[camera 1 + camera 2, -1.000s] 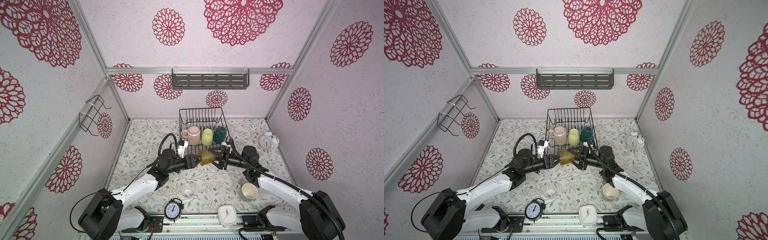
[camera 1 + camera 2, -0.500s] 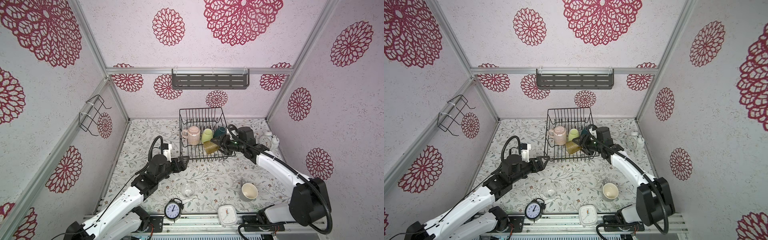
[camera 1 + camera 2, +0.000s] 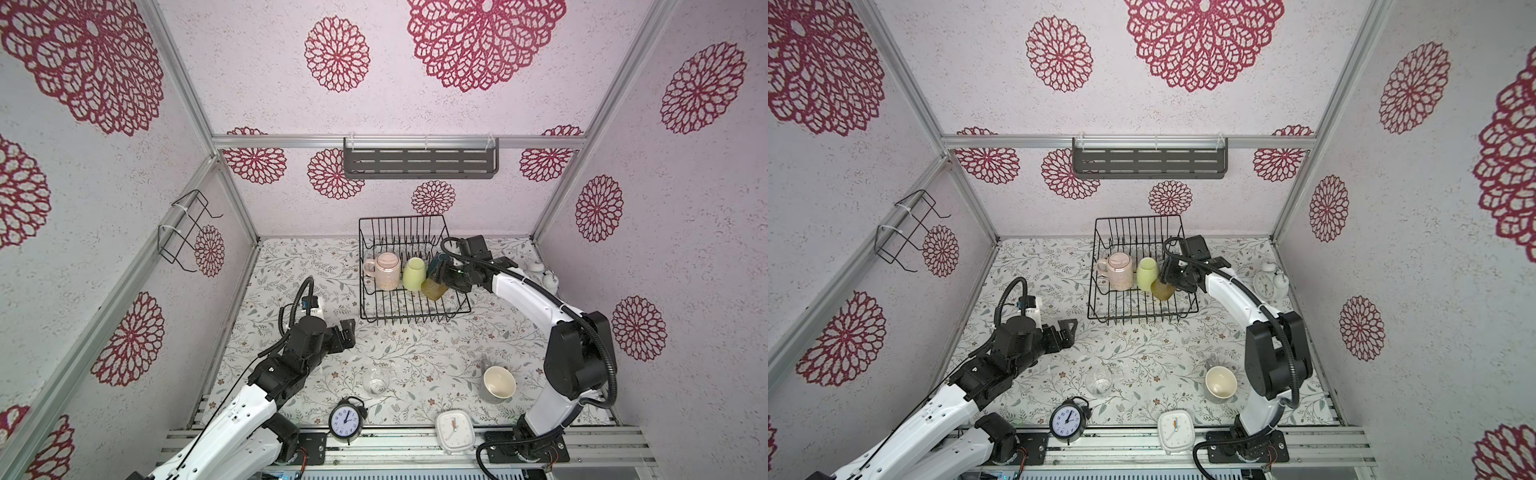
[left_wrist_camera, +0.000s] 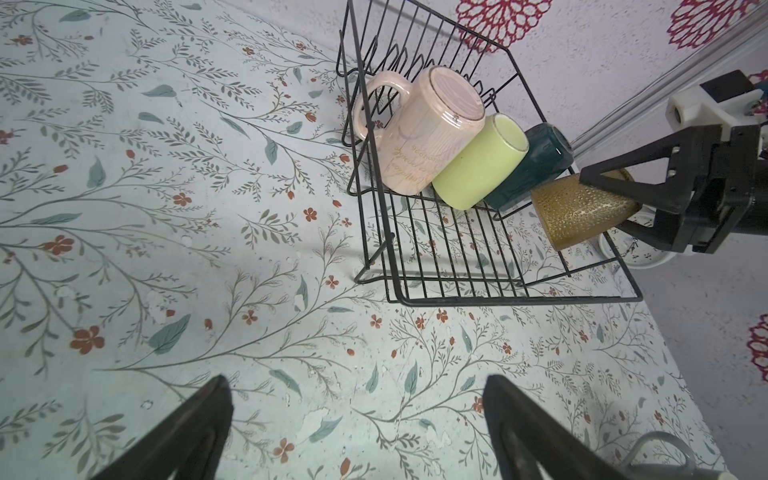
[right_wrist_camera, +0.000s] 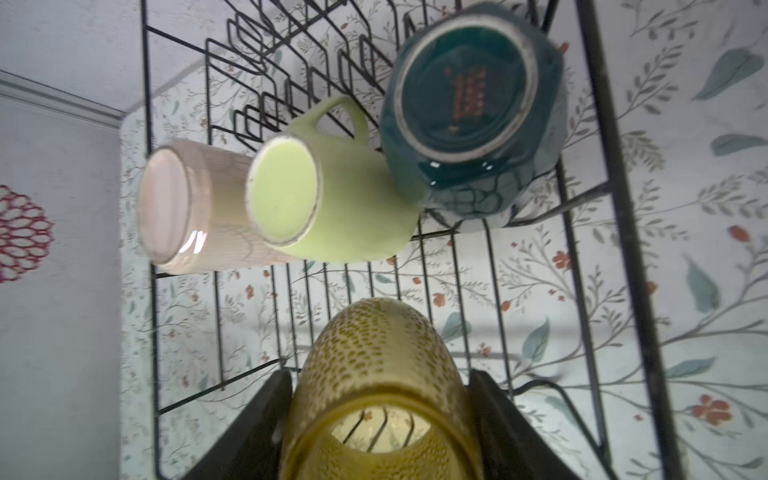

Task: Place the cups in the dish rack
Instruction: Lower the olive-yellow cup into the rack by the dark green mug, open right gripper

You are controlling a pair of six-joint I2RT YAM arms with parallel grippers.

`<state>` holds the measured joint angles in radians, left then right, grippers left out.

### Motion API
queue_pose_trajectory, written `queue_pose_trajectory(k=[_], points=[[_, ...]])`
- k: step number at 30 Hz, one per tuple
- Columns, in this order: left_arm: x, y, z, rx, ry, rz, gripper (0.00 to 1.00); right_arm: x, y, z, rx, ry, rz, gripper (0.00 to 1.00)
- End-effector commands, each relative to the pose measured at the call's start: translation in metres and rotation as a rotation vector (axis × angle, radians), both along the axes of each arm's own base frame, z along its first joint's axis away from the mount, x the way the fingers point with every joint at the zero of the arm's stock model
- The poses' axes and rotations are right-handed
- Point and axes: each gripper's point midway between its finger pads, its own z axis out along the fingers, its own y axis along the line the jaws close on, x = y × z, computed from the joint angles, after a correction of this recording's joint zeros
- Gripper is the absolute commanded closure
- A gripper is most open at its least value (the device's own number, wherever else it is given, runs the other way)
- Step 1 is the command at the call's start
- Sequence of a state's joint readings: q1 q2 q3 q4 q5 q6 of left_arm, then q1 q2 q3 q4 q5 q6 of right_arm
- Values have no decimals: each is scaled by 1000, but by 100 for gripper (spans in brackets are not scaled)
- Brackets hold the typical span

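Note:
Next, my right gripper moves down and turns to free the amber tumbler [image 3: 434, 287] on the rack's bottom in front of the teal mug, because those rack wires are empty.
The black wire dish rack [image 3: 415, 319] [image 3: 1142, 318] stands at the back middle of the table. Three cups lie tilted in it, bottoms up: a pale pink mug [image 3: 388, 272], a yellow-green mug [image 3: 414, 273] and a dark teal mug [image 5: 469, 104]. My right gripper [image 3: 442, 278] [image 5: 380, 374] is shut on the amber tumbler [image 3: 434, 287] [image 4: 577, 216], holding it tilted over the rack's right side, in front of the teal mug. My left gripper [image 3: 347, 332] [image 4: 355, 382] is open and empty over the table, left of the rack. A clear glass [image 3: 376, 381] and a grey mug [image 3: 496, 383] stand near the front.
A black alarm clock [image 3: 346, 420] and a white square clock [image 3: 455, 430] sit at the front edge. A white alarm clock [image 3: 548, 280] is at the back right, beside my right arm. On the walls hang a grey slotted shelf [image 3: 419, 163] and a wire holder [image 3: 183, 230].
Both grippers held the tumbler in front of the rack. The left one let go, opened and drew back left. The right one carried the tumbler over the rack.

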<state>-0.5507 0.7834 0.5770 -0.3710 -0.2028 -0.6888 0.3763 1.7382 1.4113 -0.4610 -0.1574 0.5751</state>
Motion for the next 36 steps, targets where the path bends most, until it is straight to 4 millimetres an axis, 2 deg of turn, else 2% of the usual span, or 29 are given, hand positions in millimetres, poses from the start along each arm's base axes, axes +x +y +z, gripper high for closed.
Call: queue_pose_trajectory(k=[1,6,11,24,34,36], points=[[-2,13,1,56,1,25,3,14,-15,2,-155,-67,-7,41],[-4,16,6,65,0,23,3,21,-28,-13,-326,-79,-15,42],[-6,18,0,50,10,34,3,22,-30,-23,-418,-86,5,42],[-9,18,-5,21,18,43,3,13,-21,-50,-483,-38,60,39],[-11,16,-9,-1,47,46,3,6,-14,-50,-457,-30,87,25],[-12,6,-6,-54,61,19,2,4,-13,-50,-451,-25,96,23]])
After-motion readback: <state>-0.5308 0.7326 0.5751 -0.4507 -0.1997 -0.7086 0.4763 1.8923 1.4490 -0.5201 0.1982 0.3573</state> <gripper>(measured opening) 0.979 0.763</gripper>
